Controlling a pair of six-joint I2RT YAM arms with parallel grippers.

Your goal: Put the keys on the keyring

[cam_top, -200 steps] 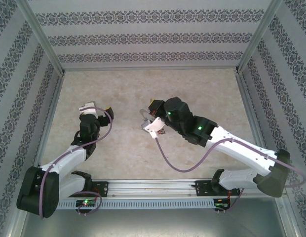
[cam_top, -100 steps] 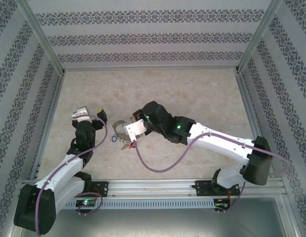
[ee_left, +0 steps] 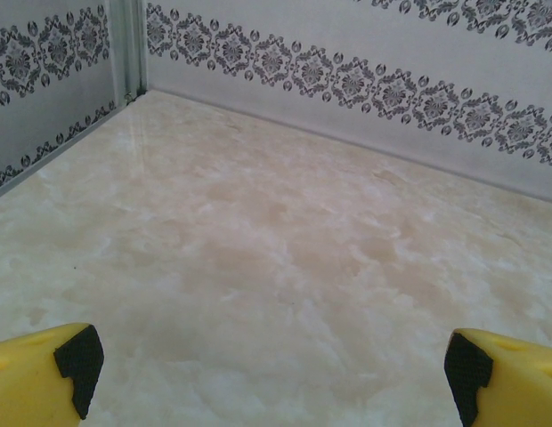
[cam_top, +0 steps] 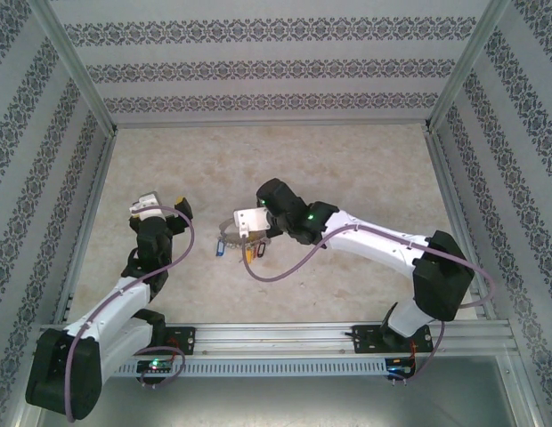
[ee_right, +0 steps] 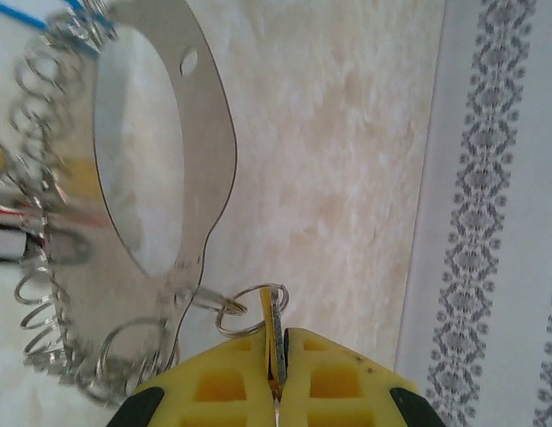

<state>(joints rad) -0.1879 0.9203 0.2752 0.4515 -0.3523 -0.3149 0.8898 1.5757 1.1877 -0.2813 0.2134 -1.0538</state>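
The robot needs to lower its right gripper toward the table on that gripper's own side and let go of the thin key (ee_right: 274, 342).
My right gripper (ee_right: 278, 342) is shut on a thin key with a yellow tag (ee_right: 272, 320), seen edge-on between the yellow fingers. A small split ring (ee_right: 249, 307) links that key to the keyring (ee_right: 209, 169), a big flat grey oval loop hanging to the upper left. Several wire rings (ee_right: 36, 294) line its left edge, with blurred blue (ee_right: 22, 13) and red-white (ee_right: 9, 240) tags beside them. From above, the right gripper (cam_top: 244, 233) holds the keyring (cam_top: 226, 222) at table centre, with blue-tagged (cam_top: 221, 246) and yellow-tagged (cam_top: 251, 253) keys dangling. My left gripper (cam_top: 174, 209) (ee_left: 271, 382) is open over bare table.
The beige marble-patterned table (cam_top: 347, 160) is boxed in by patterned walls (cam_top: 258, 71) at the back and both sides. The right arm's purple cable (cam_top: 285, 271) loops low in front of the keyring. A metal rail (cam_top: 276, 334) runs along the near edge.
The right gripper swung left with the keyring and keys, then came back a little to the right, its elbow folding in. The left gripper drew slightly left.
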